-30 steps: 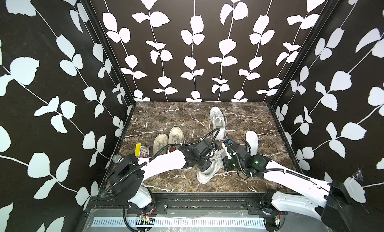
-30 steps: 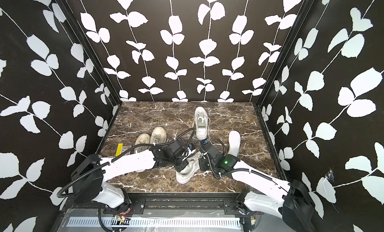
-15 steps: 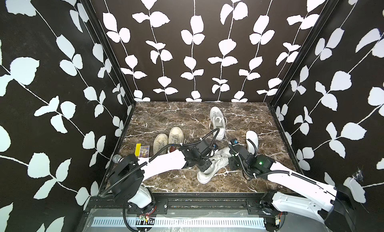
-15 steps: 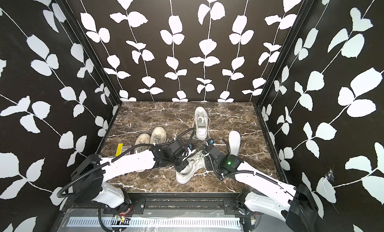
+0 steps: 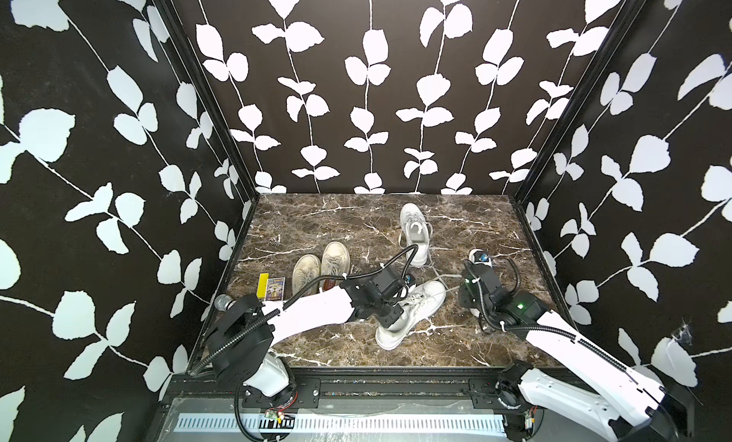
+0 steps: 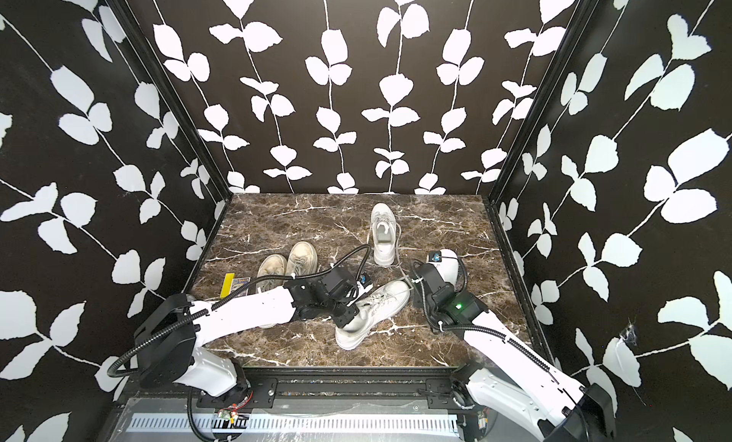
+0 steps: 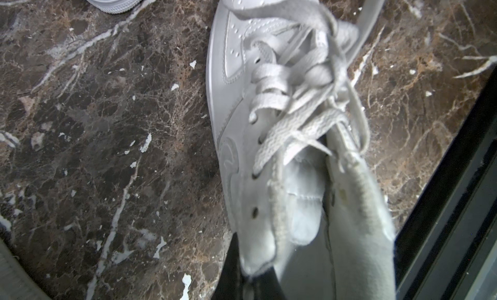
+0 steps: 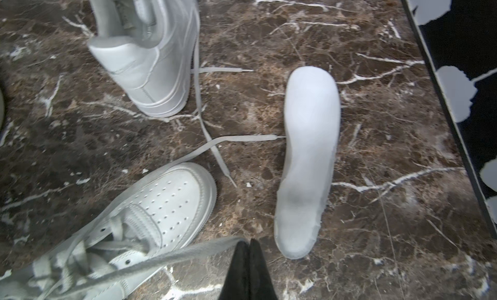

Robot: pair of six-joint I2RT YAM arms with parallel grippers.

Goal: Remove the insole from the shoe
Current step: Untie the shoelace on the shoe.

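Observation:
The grey lace is stretched clear of the shoe's opening, so the robot's right gripper next needs to pull outward, away from the shoe's toe [image 8: 172,201], and let go of the lace over the marble before the insole.
A white sneaker, the shoe [image 5: 420,305] [image 6: 380,305], lies near the table's front, toe pointing to the far right. My left gripper [image 5: 390,321] [image 7: 255,274] is shut on the side wall of its opening. Its loose laces [image 7: 293,115] cross the tongue, and the inside is mostly hidden. My right gripper [image 5: 461,297] [image 8: 248,245] sits just right of the toe [image 8: 172,201], shut on a grey lace [image 8: 161,261] that runs back to the shoe. A white insole [image 8: 309,156] [image 6: 449,261] lies flat on the marble beyond that gripper.
A second white sneaker [image 5: 414,232] [image 8: 145,59] stands farther back. A beige pair [image 5: 321,261] sits left of centre, with a yellow box [image 5: 263,285] and a card [image 5: 276,288] beside it. Black leaf-patterned walls [image 5: 356,83] close in three sides.
My right gripper has drawn away from the shoe's opening toward the right, taking the lace along. The left arm and the shoe have stayed put.

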